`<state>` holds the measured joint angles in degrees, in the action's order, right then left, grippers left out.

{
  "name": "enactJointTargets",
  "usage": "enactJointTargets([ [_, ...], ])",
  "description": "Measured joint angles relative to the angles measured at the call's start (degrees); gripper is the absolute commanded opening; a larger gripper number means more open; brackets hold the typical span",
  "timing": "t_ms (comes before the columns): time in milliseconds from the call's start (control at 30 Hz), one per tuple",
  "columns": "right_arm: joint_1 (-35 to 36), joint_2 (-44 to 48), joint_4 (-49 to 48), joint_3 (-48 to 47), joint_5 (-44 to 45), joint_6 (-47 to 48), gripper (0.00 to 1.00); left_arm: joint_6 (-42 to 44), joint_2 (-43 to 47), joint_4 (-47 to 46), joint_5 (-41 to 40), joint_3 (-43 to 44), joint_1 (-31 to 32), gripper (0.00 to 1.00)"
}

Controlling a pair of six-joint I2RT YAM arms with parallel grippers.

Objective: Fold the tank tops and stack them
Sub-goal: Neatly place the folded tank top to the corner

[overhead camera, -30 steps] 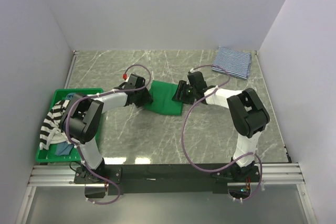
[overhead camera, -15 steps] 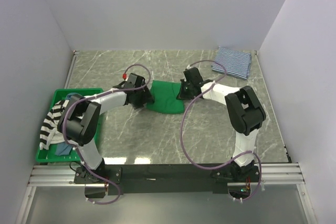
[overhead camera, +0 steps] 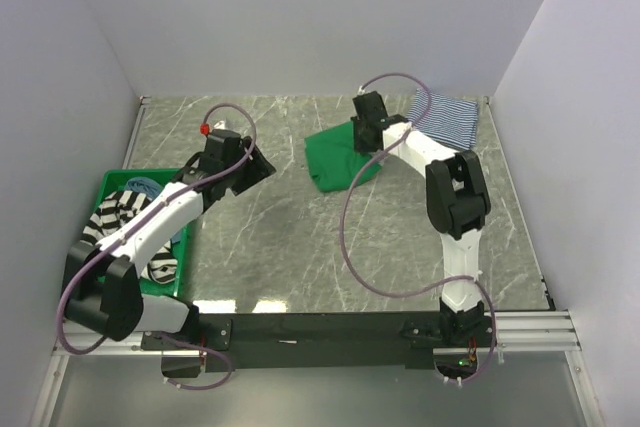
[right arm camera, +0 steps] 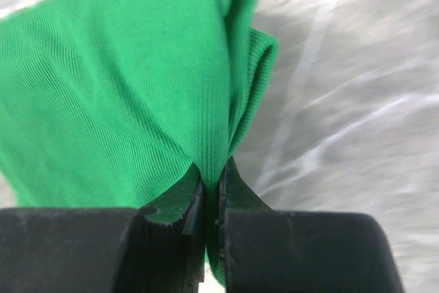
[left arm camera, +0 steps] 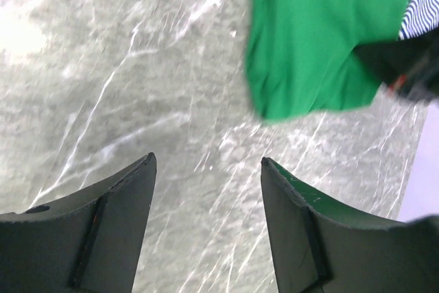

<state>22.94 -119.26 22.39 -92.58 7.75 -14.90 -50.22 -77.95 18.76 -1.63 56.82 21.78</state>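
Observation:
The folded striped tank top lies to the right of my right gripper in the top view, so I need to lift the green tank top across onto it and release.
My right gripper is shut on a bunched edge of the plain green tank top, which hangs from the jaws and trails onto the table. Just to its right lies the folded thin navy-white striped tank top. My left gripper is open and holds nothing. It hovers over bare marble, left of the green tank top. A bold black-white striped tank top and a bit of dusty blue cloth lie in the bin.
The rigid green plastic bin stands at the left edge under my left arm. White walls close the table on the left, back and right. A metal rail runs along the near edge.
My right gripper has shut on the green tank top and carried it back and right, toward the striped tank top. My left gripper has opened wide and risen well above the table.

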Motion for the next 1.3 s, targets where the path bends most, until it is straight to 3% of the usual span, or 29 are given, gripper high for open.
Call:
enactJointTargets([
  [200,-4.42,-8.92,5.6,-14.6,7.91,7.08,0.0,1.2,5.22,1.46,1.18,-4.92,0.04,0.68],
  [533,-9.51,-19.06,11.3,-37.77,19.04,17.75,0.0,4.24,7.02,3.41,3.98,-5.05,0.04,0.67],
  [833,-11.19,-19.67,10.82,-40.61,23.96,23.17,0.0,6.21,4.17,3.23,6.25,-3.28,0.04,0.67],
  [1300,-15.87,-19.23,10.21,-40.61,22.69,22.64,0.0,6.67,2.19,3.13,8.02,-3.28,0.02,0.67],
])
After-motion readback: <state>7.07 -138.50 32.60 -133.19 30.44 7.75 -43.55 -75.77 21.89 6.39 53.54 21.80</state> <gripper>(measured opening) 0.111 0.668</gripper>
